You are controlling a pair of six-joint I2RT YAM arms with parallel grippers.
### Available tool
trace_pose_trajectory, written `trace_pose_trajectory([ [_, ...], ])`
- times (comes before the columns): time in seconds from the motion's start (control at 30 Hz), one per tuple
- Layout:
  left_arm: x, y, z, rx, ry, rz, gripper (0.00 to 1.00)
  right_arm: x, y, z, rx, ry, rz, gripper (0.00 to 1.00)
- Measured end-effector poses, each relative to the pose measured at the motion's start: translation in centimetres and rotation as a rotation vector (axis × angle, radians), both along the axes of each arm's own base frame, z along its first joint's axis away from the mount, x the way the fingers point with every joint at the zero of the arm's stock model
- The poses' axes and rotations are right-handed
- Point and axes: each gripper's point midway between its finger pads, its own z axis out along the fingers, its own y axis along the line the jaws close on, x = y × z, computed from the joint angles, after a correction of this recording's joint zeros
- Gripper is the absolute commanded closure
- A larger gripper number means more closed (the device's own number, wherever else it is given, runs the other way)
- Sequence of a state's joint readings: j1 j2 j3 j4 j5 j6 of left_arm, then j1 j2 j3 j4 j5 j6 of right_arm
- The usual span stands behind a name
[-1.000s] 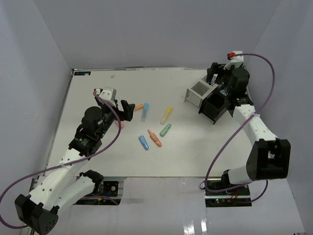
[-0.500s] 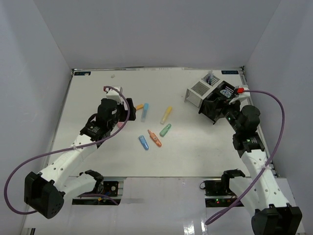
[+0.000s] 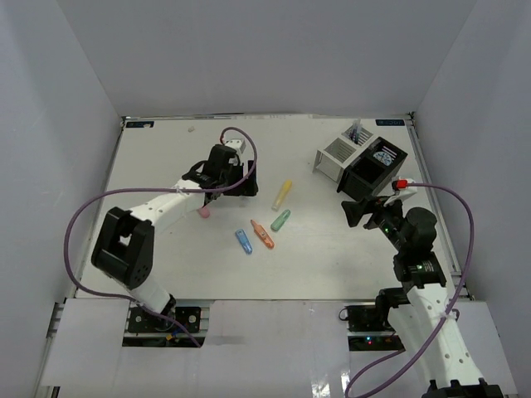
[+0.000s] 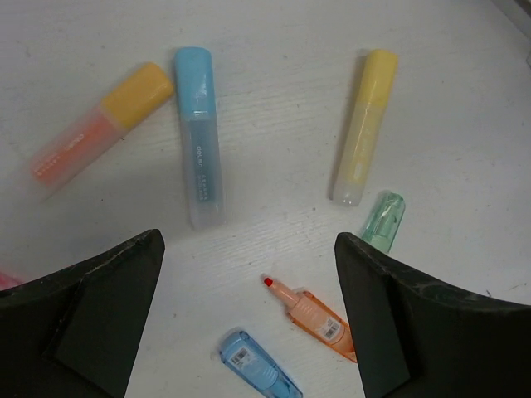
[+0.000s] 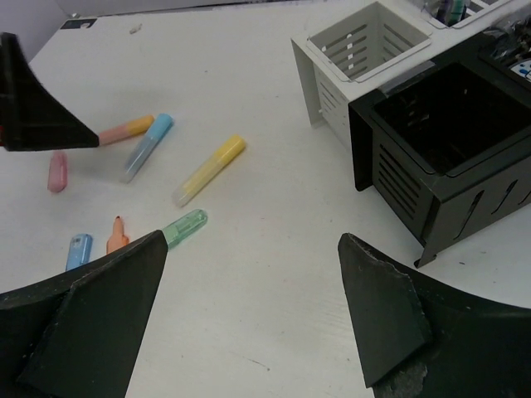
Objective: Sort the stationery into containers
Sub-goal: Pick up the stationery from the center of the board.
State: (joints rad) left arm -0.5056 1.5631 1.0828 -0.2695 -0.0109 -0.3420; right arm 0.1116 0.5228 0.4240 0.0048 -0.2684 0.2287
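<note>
To get the blue marker, my left gripper should lower to the blue marker's body beside its cap first, since the orange marker (image 4: 99, 128) crowds the blue marker's cap.
My left gripper (image 3: 236, 184) is open and empty, low over the table; in the top view it hides the orange marker (image 4: 99, 128) and the blue marker (image 4: 199, 137) that lie just ahead of its fingers (image 4: 108, 307). A yellow marker (image 3: 282, 194), a green one (image 3: 280, 220), an uncapped orange one (image 3: 263, 235), a short blue one (image 3: 243, 241) and a pink one (image 3: 202, 212) lie around it. My right gripper (image 3: 357, 211) is open and empty, just in front of the black box (image 3: 372, 176). The white box (image 3: 337, 154) stands behind it and holds dark pens (image 3: 357, 133).
A round blue-white roll (image 3: 382, 155) sits in the black box's rear part. The boxes stand at the table's far right, near its right edge. A small white scrap (image 3: 191, 129) lies at the far edge. Grey walls close the table on three sides.
My left arm has stretched forward and right, gripper now over the orange and blue markers. My right arm has drawn back from above the boxes to the table in front of the black box.
</note>
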Motion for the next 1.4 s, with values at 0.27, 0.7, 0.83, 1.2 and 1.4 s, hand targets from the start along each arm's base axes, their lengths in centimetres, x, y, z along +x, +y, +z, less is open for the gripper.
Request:
trace_pose_trajectory([
  [0.27,4.2,-1.9,-4.3,0.089,0.085,-0.023,0.18,-1.0,0.0,1.2,0.009,-0.068,0.009,0.1],
  [0.7,5.1,-0.4,-9.7,0.223,0.207,-0.029,0.37,-1.3,0.2,0.3,0.008,-0.058,0.016,0.1],
  [0.83,5.1,-0.4,-9.9,0.223,0.214,-0.037,0.62,-1.3,0.2,0.3,0.008,-0.058,0.016,0.1],
  [1.2,3.9,-2.7,-9.3,0.19,0.222,-0.155,0.96,-1.7,0.9,0.2,0.012,-0.049,0.059,0.1],
  [1.4,-0.5,-8.8,-2.1,0.172,0.014,-0.393,0.95,-2.1,2.5,1.9,0.037,0.009,0.158,0.1],
])
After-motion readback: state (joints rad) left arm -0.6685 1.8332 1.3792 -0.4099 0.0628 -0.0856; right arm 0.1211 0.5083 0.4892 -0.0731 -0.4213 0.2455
